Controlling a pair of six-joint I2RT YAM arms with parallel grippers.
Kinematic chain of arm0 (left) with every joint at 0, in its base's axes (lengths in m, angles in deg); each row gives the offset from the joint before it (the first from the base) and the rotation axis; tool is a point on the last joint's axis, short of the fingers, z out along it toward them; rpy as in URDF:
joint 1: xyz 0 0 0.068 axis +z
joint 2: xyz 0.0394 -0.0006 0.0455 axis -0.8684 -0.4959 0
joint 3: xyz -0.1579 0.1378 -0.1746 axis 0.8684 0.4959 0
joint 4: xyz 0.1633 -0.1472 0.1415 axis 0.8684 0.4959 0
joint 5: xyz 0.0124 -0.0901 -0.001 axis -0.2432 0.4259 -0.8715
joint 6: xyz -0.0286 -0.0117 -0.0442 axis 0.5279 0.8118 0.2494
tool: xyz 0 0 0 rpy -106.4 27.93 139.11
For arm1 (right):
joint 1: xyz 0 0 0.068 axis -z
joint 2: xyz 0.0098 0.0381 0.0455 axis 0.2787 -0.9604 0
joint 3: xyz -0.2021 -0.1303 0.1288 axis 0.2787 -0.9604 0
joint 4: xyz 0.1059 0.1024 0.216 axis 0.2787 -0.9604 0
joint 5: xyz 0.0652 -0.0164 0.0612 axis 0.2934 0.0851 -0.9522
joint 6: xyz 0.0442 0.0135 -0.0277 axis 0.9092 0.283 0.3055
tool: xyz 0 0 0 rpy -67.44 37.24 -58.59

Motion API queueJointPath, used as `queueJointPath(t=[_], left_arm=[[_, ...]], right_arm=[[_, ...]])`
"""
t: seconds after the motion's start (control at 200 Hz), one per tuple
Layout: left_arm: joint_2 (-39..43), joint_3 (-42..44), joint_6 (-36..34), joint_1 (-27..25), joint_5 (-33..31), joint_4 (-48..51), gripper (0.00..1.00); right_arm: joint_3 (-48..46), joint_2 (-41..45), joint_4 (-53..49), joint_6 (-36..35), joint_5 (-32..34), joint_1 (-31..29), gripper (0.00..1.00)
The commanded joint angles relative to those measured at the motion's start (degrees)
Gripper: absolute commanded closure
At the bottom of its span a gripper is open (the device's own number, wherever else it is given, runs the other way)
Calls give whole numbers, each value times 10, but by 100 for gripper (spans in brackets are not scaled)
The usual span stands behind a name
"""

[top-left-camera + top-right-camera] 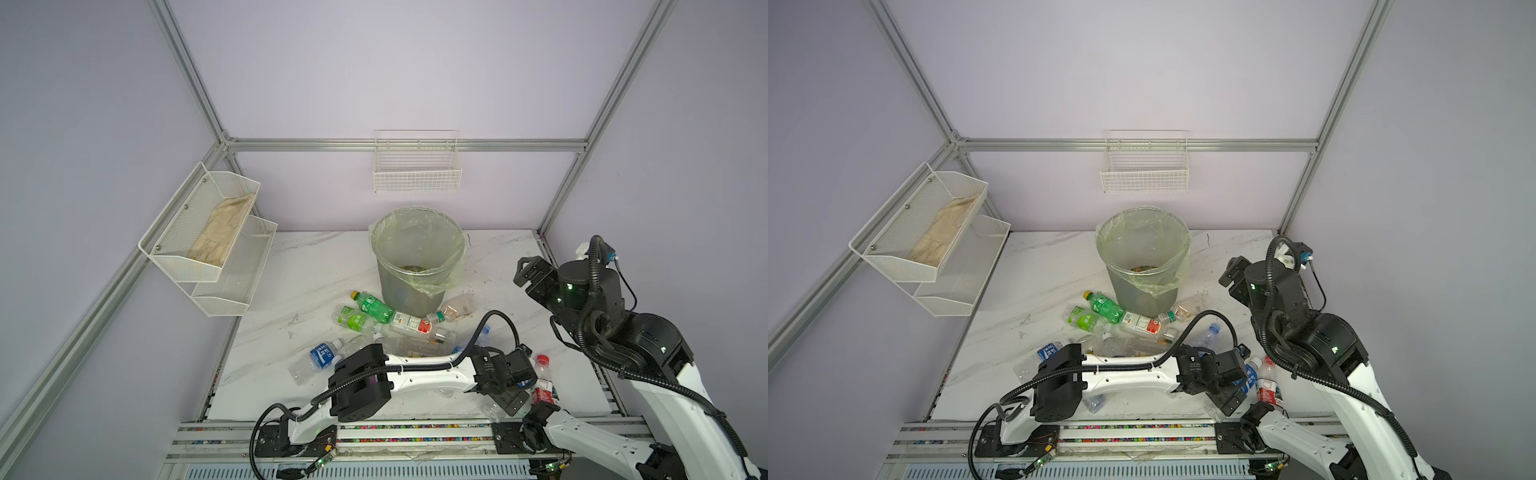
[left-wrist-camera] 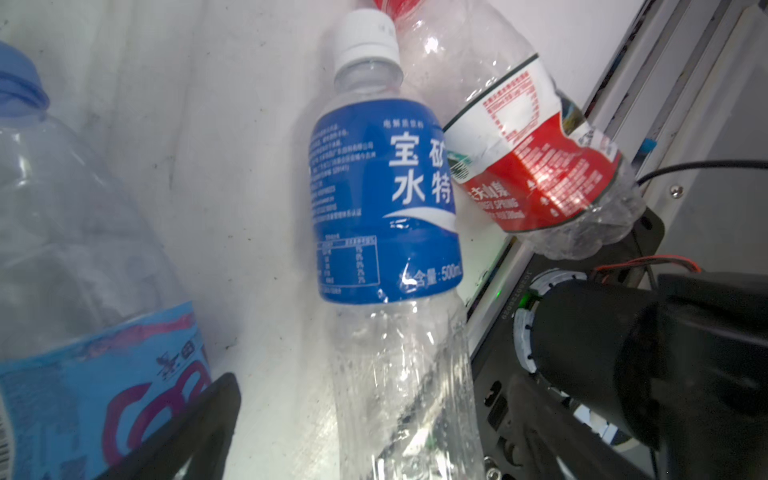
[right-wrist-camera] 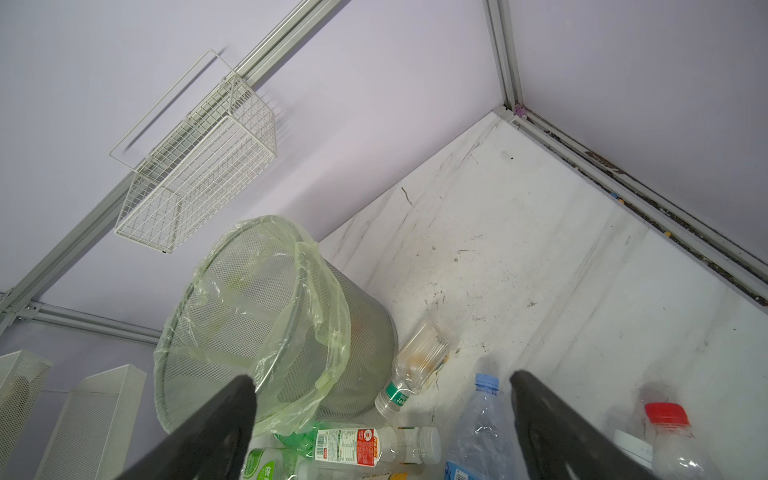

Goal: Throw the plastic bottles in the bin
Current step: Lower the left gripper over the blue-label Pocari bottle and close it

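The clear bottle lies lengthwise between the left gripper's open fingers, so the left gripper should next go down onto the blue label's end away from the cap and close.
My left gripper reaches across to the front right of the table, open and low. In the left wrist view a clear bottle with a blue label and white cap lies lengthwise beside one dark finger; the finger is apart from it. A crushed red-labelled bottle leans against it. More plastic bottles lie in a heap before the bin: a green one, a red-and-white-labelled one, a blue-labelled one. My right gripper hangs raised at the right, open, nothing between its fingers.
A white wire basket hangs on the back wall above the bin. A two-tier white mesh shelf juts from the left wall. The right arm's black base and the front rail sit close by the left gripper.
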Motion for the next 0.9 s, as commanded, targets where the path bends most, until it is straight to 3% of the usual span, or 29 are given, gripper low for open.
queueJointPath(t=[0.0, 0.24, 0.465, 0.575, 0.75, 0.9], left_arm=[[-18, -78, -10, 1, 16, 8, 1], [-64, -125, -14, 1, 6, 36, 2], [-93, -143, -6, 1, 3, 51, 10], [-100, -141, -4, 1, -3, 56, 19], [-96, -138, -3, 2, -23, 71, 47], [-75, -134, -11, 8, -37, 77, 61]], right_arm=[[6, 9, -1, -6, 2, 3, 3], [5, 18, -1, -9, 4, 3, 3], [-9, 28, 3, -4, 2, 3, 3], [-18, 33, 4, -1, 2, 3, 3], [-24, 35, 4, 1, 2, 3, 3], [-24, 35, 4, 1, 2, 3, 3]])
